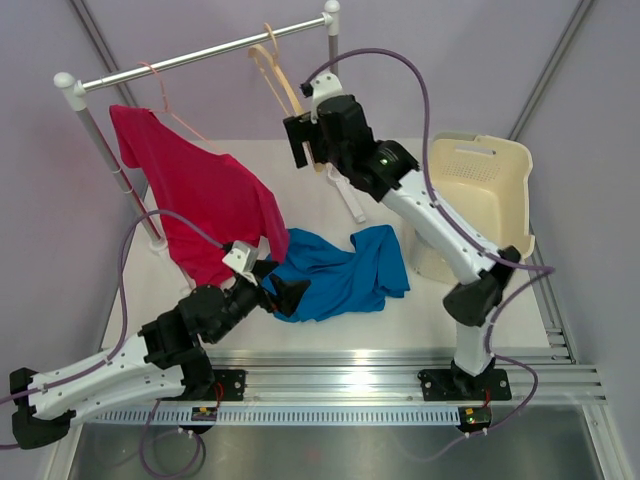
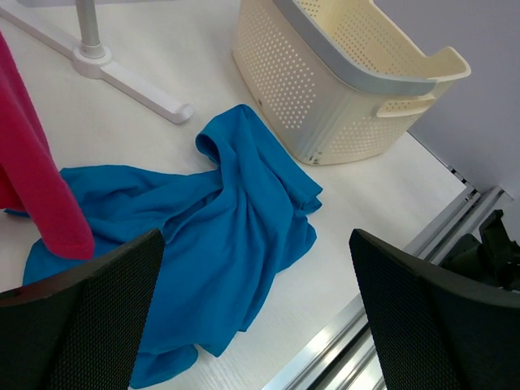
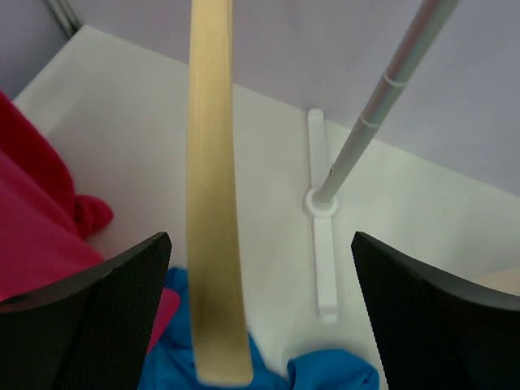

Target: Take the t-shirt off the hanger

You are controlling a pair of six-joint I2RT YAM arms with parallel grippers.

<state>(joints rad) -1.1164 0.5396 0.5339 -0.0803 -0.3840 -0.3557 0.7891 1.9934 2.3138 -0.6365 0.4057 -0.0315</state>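
Note:
My right gripper draws back off the wooden hanger next, before it gets down onto the shirt's middle fold (image 1: 350, 272), since the blue t-shirt lies below.
A blue t-shirt (image 1: 340, 272) lies crumpled on the white table; it also shows in the left wrist view (image 2: 203, 227). A bare wooden hanger (image 1: 275, 68) hangs on the rail; its arm runs between my right fingers in the right wrist view (image 3: 213, 203). A red t-shirt (image 1: 200, 195) hangs on a pink wire hanger (image 1: 160, 92) at the rail's left end. My left gripper (image 1: 285, 290) is open, well above the blue shirt's left edge. My right gripper (image 1: 305, 145) is open around the wooden hanger, not touching it.
A cream perforated laundry basket (image 1: 480, 195) stands upright at the right, also in the left wrist view (image 2: 341, 89). The rack's metal rail (image 1: 200, 55), its posts and white feet (image 1: 348, 200) stand at the back. An aluminium rail (image 1: 400, 380) borders the near edge.

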